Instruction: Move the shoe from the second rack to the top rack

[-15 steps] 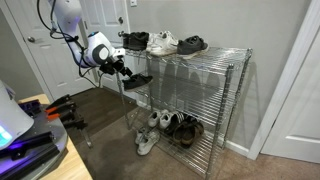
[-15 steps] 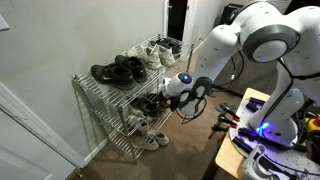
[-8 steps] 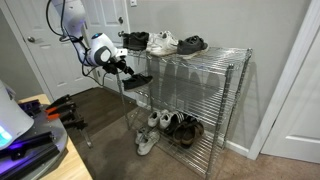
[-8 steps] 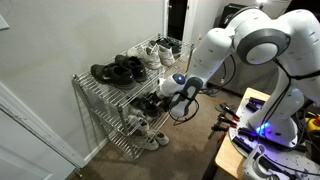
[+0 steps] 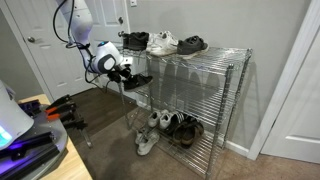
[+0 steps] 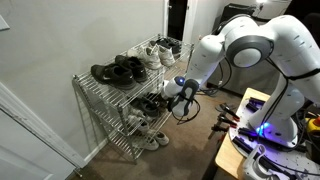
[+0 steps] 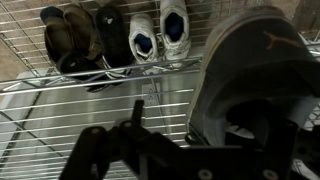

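Observation:
My gripper stays almost in place at the black shoe's opening next and brings its fingers together first, to get hold of the shoe's side (image 5: 129,80) (image 7: 208,126).
The shoe, a black sneaker with a pale sole (image 5: 139,80), lies at the near end of the second rack (image 5: 185,92) and also shows in an exterior view (image 6: 150,103). In the wrist view the shoe (image 7: 250,60) fills the right side. My gripper (image 7: 190,125) is open, with one finger inside the shoe's opening and the other outside its side wall. In both exterior views the gripper (image 5: 122,70) (image 6: 176,92) is at the shoe's heel end. The top rack (image 5: 215,50) (image 6: 100,84) holds several other shoes.
On the top rack stand a black pair (image 5: 136,40), a chunky white sneaker (image 5: 163,43) pair and a dark pair (image 5: 192,44). More shoes lie on the bottom tier (image 5: 168,127) and show through the wire grid (image 7: 150,30). A corner post (image 5: 124,90) stands right by the gripper.
The arm's upper links have swung over and the gripper has edged a little lower and closer onto the shoe. The shoe has not moved on the second rack.

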